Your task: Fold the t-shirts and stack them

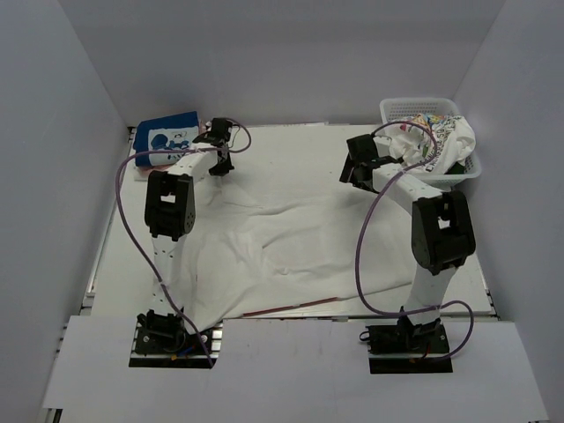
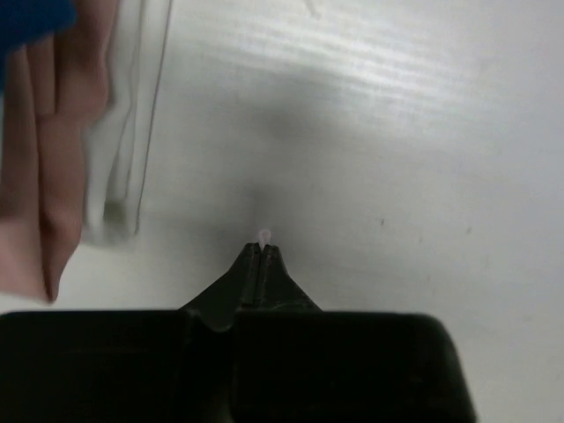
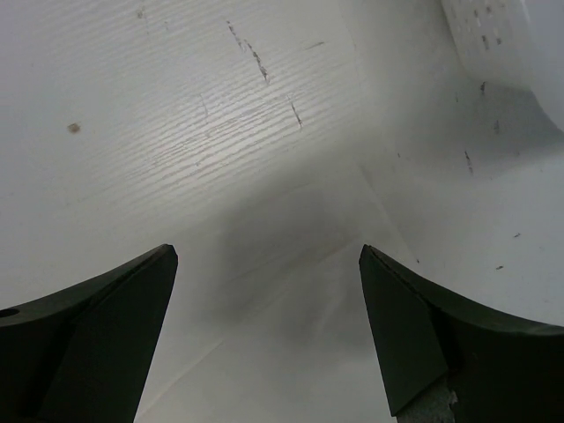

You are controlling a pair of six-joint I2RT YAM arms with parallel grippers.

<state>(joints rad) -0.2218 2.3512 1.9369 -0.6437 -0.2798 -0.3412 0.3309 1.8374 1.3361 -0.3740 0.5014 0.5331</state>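
Observation:
My right gripper comes down onto the white t-shirt's far corner (image 1: 364, 193) (image 3: 304, 225) near the basket next and closes, because my left gripper already pinches the t-shirt's other far corner.
A large plain white t-shirt (image 1: 282, 229) lies spread and wrinkled over the table. My left gripper (image 1: 217, 148) is at the shirt's far left edge. In the left wrist view it (image 2: 263, 247) is shut, with a small tip of pale cloth (image 2: 263, 235) poking out between the fingertips. My right gripper (image 1: 355, 170) is open over the shirt's far right edge, and its jaws (image 3: 264, 260) stand wide apart over white cloth (image 3: 300, 352). A folded blue t-shirt with a cartoon panel (image 1: 167, 137) lies at the far left on a pink shirt (image 2: 40, 176).
A white mesh basket (image 1: 394, 109) stands at the far right and holds a white shirt with colourful prints (image 1: 441, 132) and some dark green cloth (image 1: 456, 165). Its wall shows in the right wrist view (image 3: 493, 35). White walls enclose the table.

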